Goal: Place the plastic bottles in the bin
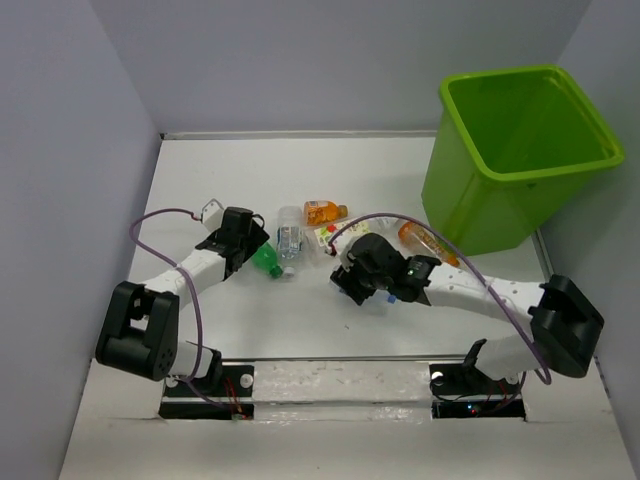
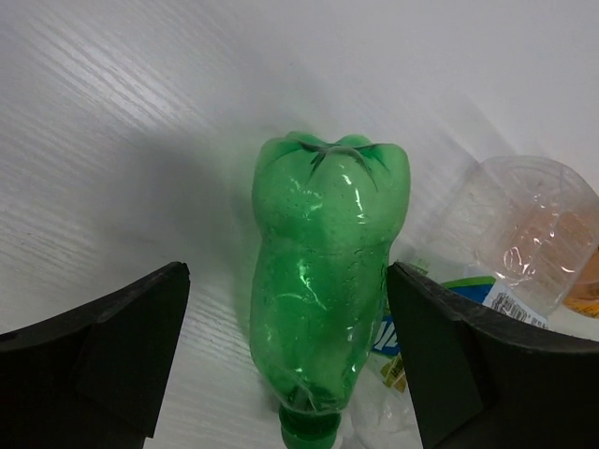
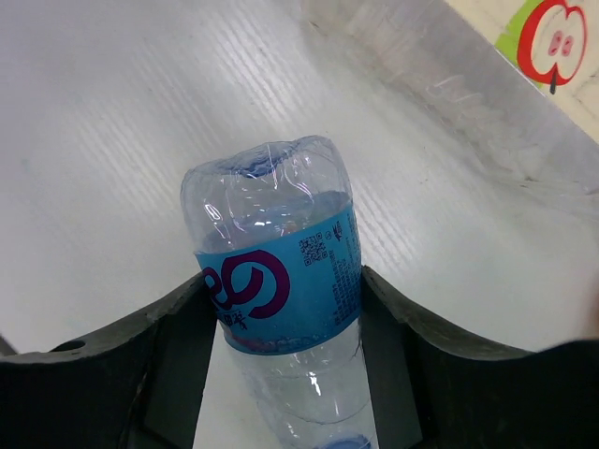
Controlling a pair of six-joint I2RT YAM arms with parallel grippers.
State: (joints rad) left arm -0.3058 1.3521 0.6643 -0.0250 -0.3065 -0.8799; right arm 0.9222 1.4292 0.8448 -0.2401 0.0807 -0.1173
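I need to raise my right gripper next and swing it outward, to the right in the top view, over the bin's opening (image 1: pixel 525 122) to release, because the bin's rim is high.
A green bottle (image 2: pixel 323 271) lies on the white table between the spread jaws of my left gripper (image 2: pixel 285 281), cap toward the camera. The right finger (image 2: pixel 440 346) is against it; the left finger (image 2: pixel 112 346) stands apart. In the top view the green bottle (image 1: pixel 267 260) is just right of the left gripper (image 1: pixel 255 247). My right gripper (image 3: pixel 285 281) is shut on a clear bottle with a blue label (image 3: pixel 281 285), both fingers pressed to the label. The right gripper (image 1: pixel 350 282) is at the table's middle. The lime-green bin (image 1: pixel 470 195) stands at the far right.
A clear bottle (image 1: pixel 290 236), an orange bottle (image 1: pixel 323 211), a clear bottle with an apple label (image 1: pixel 327 236) and another orange bottle (image 1: pixel 428 241) lie clustered between the grippers and the bin. The clear bottle (image 2: pixel 533 224) lies just right of the green one.
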